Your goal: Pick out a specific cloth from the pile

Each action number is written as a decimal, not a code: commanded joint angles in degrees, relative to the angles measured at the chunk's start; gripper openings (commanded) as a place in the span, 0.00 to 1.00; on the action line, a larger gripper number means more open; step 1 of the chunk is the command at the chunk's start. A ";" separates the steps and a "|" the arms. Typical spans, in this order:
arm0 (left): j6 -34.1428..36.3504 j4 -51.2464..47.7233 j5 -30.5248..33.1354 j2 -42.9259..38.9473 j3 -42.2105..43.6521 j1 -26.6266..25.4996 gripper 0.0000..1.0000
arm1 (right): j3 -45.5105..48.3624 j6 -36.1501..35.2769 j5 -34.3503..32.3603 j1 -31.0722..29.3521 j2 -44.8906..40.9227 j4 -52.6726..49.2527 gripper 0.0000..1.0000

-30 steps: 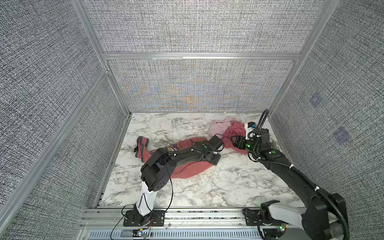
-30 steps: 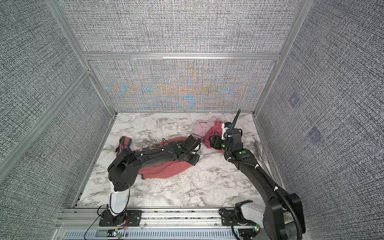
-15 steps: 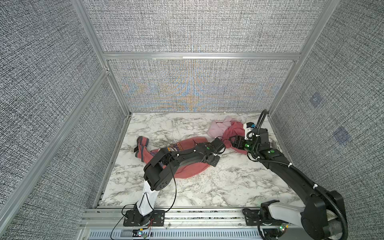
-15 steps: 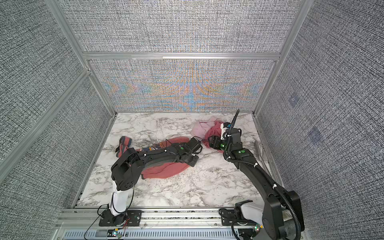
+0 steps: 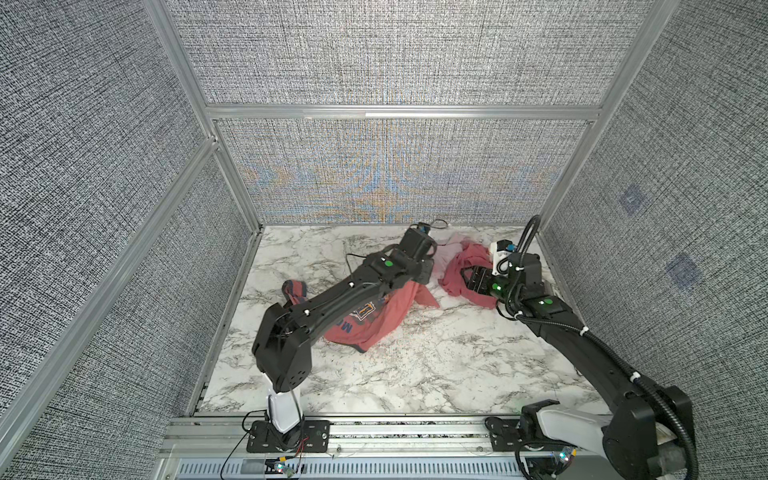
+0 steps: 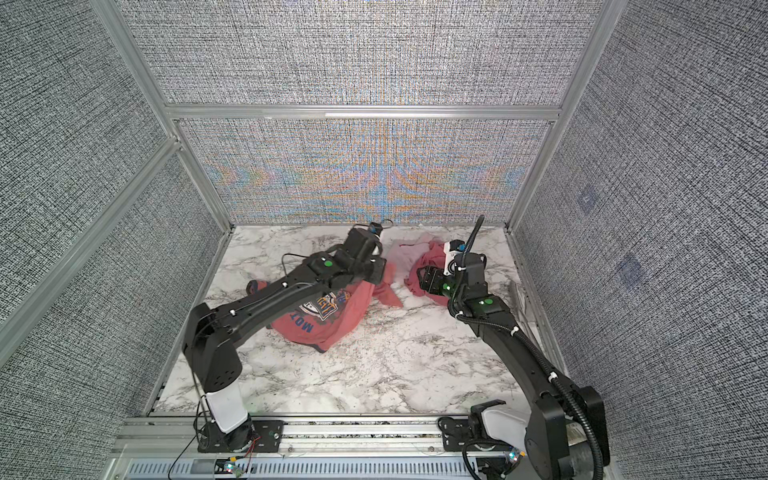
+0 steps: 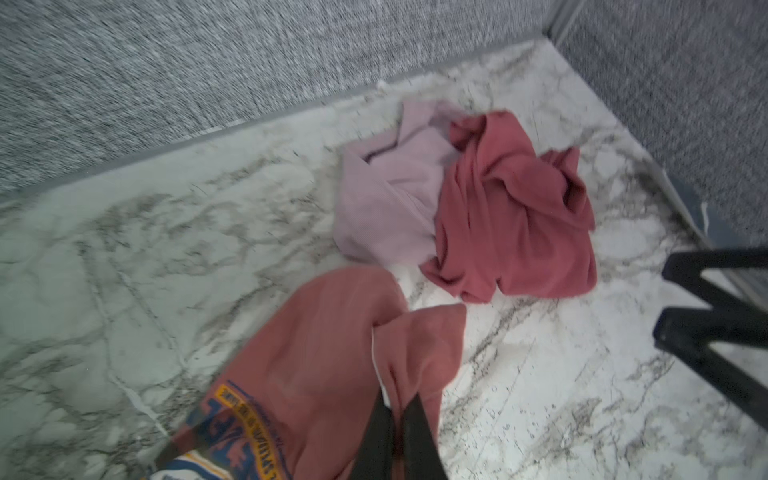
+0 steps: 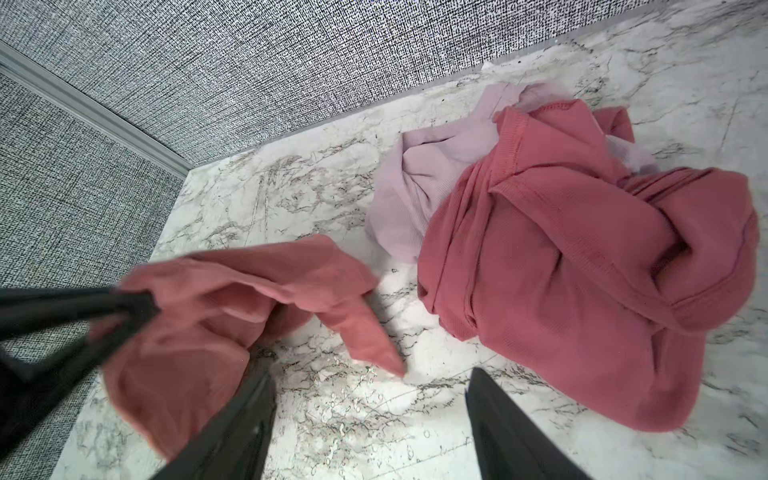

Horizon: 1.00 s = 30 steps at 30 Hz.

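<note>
The left gripper sweeps the fold over the lettering next and releases it beside the grey-blue trimmed sleeve (image 5: 295, 291), since that sleeve lies across the cloth from the gripper.
The cloth (image 5: 386, 316) (image 6: 332, 320) is coral-pink with blue lettering and lies left of centre on the marble table (image 5: 415, 374); its grey-blue trimmed sleeve (image 5: 295, 291) points left. My left gripper (image 7: 399, 415) (image 5: 419, 278) (image 6: 374, 276) is shut on a fold at the cloth's right edge (image 7: 316, 332) and holds that edge up off the table. In the right wrist view the same pinch on the cloth (image 8: 208, 316) shows. My right gripper (image 8: 370, 374) (image 5: 473, 278) stands open over bare marble, beside the pile, with nothing in it.
A plain rose-red cloth (image 5: 469, 253) (image 7: 511, 232) (image 8: 582, 291) lies partly on a pale pink cloth (image 5: 446, 257) (image 7: 390, 195) (image 8: 415, 187) in the back right corner. Grey fabric walls (image 5: 374, 174) close in the back and both sides.
My left gripper has shut on the cloth's right edge and risen, pulling that edge up from the table. The right arm has hardly moved.
</note>
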<state>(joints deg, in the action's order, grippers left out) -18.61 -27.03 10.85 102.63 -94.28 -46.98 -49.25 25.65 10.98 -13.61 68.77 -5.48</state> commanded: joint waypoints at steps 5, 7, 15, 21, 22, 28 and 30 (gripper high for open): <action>1.40 9.29 6.78 -14.30 12.88 5.86 0.00 | -0.86 1.94 1.67 -0.10 0.66 2.49 0.74; 0.40 10.57 7.26 -19.02 17.54 8.54 0.00 | -1.24 1.95 1.84 -0.10 1.00 2.55 0.74; -3.43 10.62 6.31 -34.24 31.17 23.79 0.00 | -3.32 2.16 3.19 -0.10 3.28 3.56 0.74; -6.13 9.48 4.08 -38.00 36.54 35.60 0.00 | -3.35 2.37 4.61 -0.10 5.13 4.49 0.74; -6.64 10.05 3.45 -38.15 37.63 37.47 0.00 | -3.39 2.39 4.82 -0.10 5.51 4.51 0.74; -9.83 13.52 0.46 -36.83 42.44 45.03 0.00 | -5.33 1.94 5.54 -0.11 6.79 4.60 0.74; -10.36 14.23 0.98 -36.30 43.62 46.55 0.00 | -5.33 1.72 5.54 -0.10 6.99 4.60 0.74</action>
<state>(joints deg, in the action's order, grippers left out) -27.31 -15.97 12.58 65.84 -51.48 -1.87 -54.24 27.22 15.90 -13.65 75.55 -1.56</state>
